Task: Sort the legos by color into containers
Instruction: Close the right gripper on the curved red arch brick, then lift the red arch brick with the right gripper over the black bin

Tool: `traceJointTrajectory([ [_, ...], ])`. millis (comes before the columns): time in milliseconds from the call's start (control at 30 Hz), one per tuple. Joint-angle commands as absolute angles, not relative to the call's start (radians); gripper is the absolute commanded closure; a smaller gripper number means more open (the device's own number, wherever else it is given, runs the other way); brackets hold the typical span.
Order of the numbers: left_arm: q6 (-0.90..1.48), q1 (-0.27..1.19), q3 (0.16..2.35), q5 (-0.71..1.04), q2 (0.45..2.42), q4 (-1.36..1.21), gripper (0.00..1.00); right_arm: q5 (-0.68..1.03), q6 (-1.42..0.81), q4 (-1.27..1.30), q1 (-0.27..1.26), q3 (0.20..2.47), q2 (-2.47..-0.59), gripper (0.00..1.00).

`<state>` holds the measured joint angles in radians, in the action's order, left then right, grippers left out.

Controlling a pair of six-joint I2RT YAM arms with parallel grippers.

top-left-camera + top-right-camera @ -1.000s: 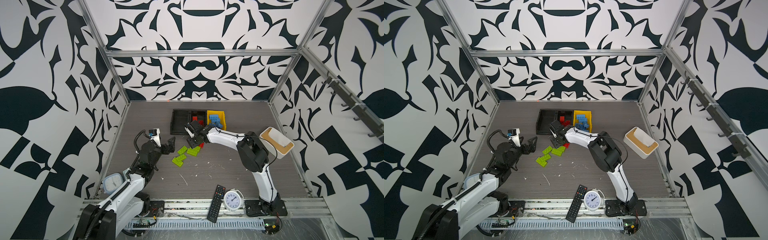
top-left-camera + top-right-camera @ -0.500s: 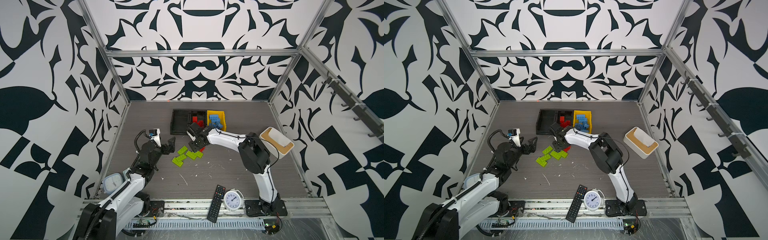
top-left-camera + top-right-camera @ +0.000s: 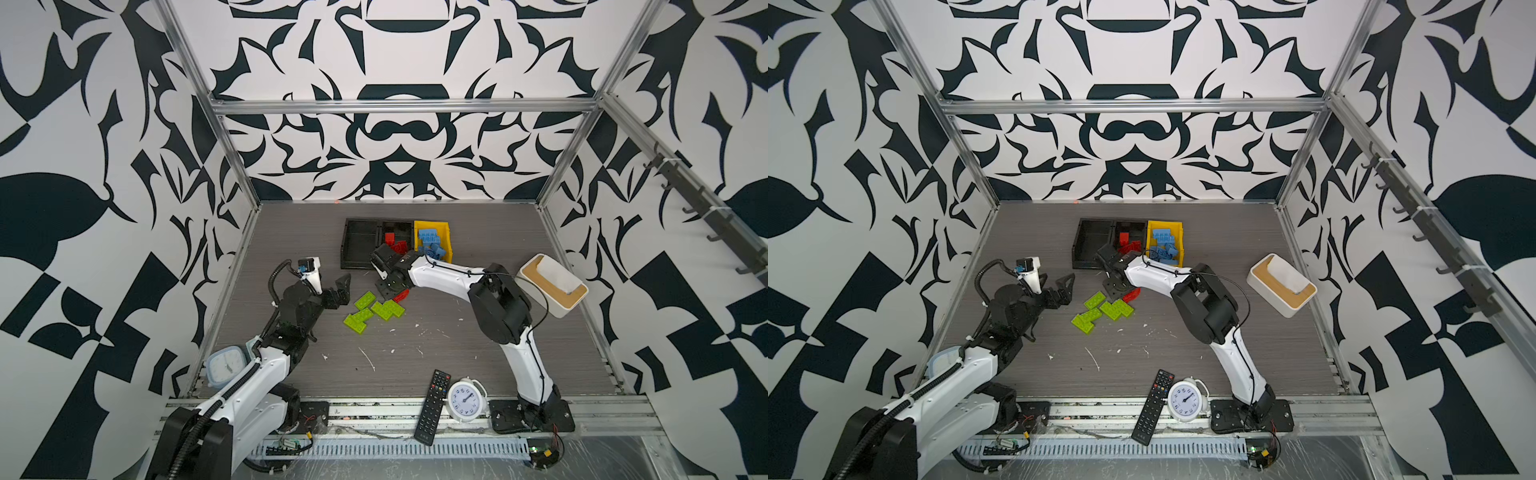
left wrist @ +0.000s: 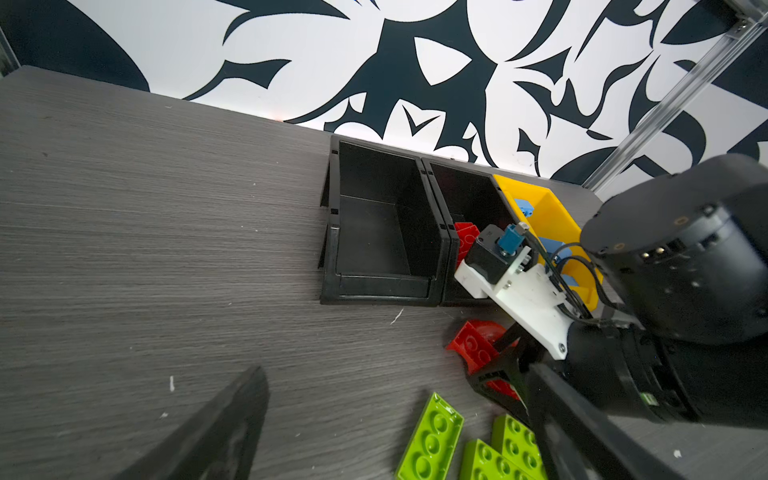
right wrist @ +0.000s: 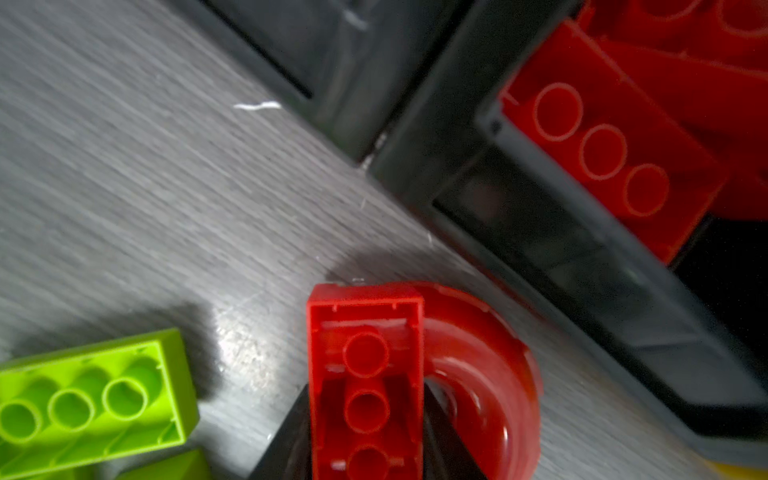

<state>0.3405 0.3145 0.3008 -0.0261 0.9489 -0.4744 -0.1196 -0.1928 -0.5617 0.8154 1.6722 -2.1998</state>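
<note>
Red legos already lie in the black tray beside the yellow bin. My right gripper should lift the red lego up and outward over that tray to release it.
My right gripper [image 3: 388,293] [image 5: 365,415] is down at the table in front of the black trays, shut on a red lego [image 5: 365,353] [image 3: 401,296] [image 4: 473,345]; a red half-round piece [image 5: 482,365] lies against it. Five lime green legos [image 3: 365,300] [image 3: 388,309] [image 3: 357,320] lie just beside it. My left gripper [image 3: 343,291] [image 4: 390,415] hangs open left of the green legos [image 4: 432,440], holding nothing. The left black tray [image 3: 359,245] [image 4: 374,241] is empty. The right black tray [image 3: 395,227] holds red legos [image 3: 390,239]. The yellow bin [image 3: 444,230] holds blue legos [image 3: 430,243].
A white box with a tan wooden rim [image 3: 552,286] stands at the right. A black remote [image 3: 432,401] and a round white clock [image 3: 465,399] lie at the front edge. A square pale clock [image 3: 224,365] sits by my left arm. White scraps dot the table.
My right gripper stayed low beside the green legos and closed on the red lego. The left arm has not moved.
</note>
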Motion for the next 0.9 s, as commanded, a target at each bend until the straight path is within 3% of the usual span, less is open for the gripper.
traceJointTrajectory([
  [0,0.338,0.312,0.31,-0.026,0.933,-0.475,0.01,-0.144,-0.189,-0.533,0.817,1.656,-2.142,0.7],
  [467,0.339,0.313,0.31,-0.026,0.929,-0.472,0.01,-0.156,-0.165,-0.523,0.812,1.648,-1.995,0.78],
  [867,0.334,0.313,0.304,-0.025,0.924,-0.481,0.01,-0.166,-0.15,-0.392,0.727,1.812,-2.11,0.8],
])
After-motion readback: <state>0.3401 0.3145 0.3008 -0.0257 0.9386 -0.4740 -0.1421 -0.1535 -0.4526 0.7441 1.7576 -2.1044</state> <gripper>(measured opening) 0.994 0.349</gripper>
